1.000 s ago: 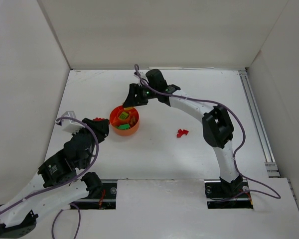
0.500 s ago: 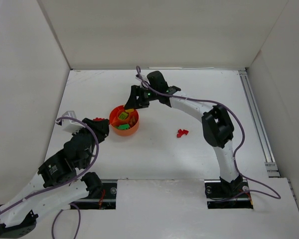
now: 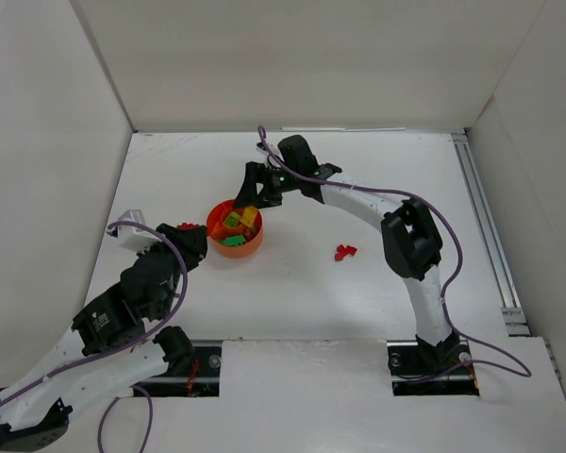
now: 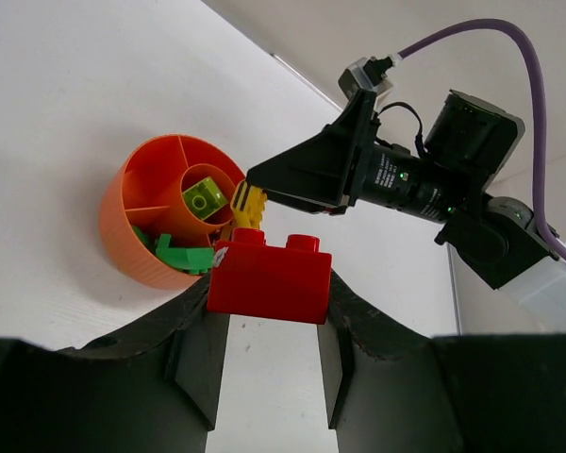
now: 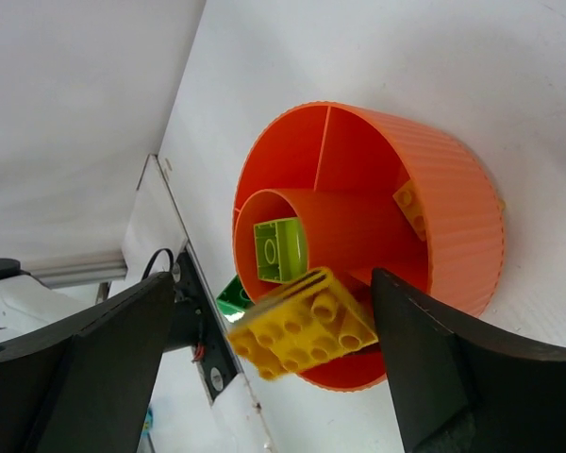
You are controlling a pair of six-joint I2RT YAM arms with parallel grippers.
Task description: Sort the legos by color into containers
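Observation:
Red bricks lie below my right gripper, to its right in the top view, so it should next move over and down beside them for the loose yellow brick.
The orange-red bowl [image 3: 214, 226] stands left of the table's middle and holds green, lime and yellow bricks. My right gripper [image 3: 252, 195] hangs over its far rim, jaws wide apart. A yellow brick [image 5: 302, 326] sits loose between the fingers, blurred at one end, over the bowl [image 5: 462, 217]. Inside are a lime brick [image 5: 278, 248] in the centre cup, a green brick [image 5: 231, 294] and a brown-orange brick [image 5: 410, 209]. My left gripper [image 4: 267, 283] is shut on a red brick [image 4: 269, 272], just left of the bowl [image 4: 123, 217]. Two small red bricks [image 3: 344, 251] lie to the right.
White walls close the table in at the back and both sides. A metal rail [image 3: 486, 226] runs along the right edge. The right arm [image 3: 410, 241] arches over the table's right half, with purple cables hanging around both arms.
My right gripper has moved down towards the bowl's far rim. The yellow brick now shows larger over the bowl, free between the parted jaws. The left arm has not moved.

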